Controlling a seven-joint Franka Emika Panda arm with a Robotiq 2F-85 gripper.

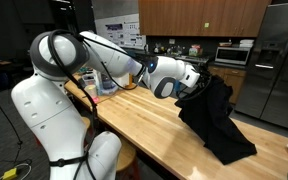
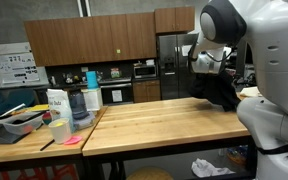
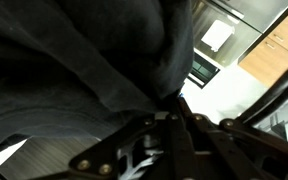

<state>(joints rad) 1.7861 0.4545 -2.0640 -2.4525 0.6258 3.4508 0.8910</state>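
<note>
The garment hangs from my fingers, so my gripper will next lower outward toward the tabletop's fridge side, below and outward of it, and let go.
My gripper (image 1: 206,82) is shut on a black cloth garment (image 1: 216,118) and holds its top edge above the wooden table (image 1: 149,125). The cloth hangs down from the fingers, and its lower part drapes onto the table top. In an exterior view the garment (image 2: 219,92) shows dark at the table's far right, partly hidden behind the white arm. In the wrist view the dark fabric (image 3: 74,70) fills most of the picture, and the fingers (image 3: 169,120) are closed together on a fold of it.
A second wooden table (image 2: 34,140) carries a blender (image 2: 81,100), a white carton (image 2: 57,105), a cup (image 2: 59,131) and a tray of items (image 2: 19,122). A steel fridge (image 1: 279,60) and a microwave (image 1: 232,55) stand behind, under wooden cabinets.
</note>
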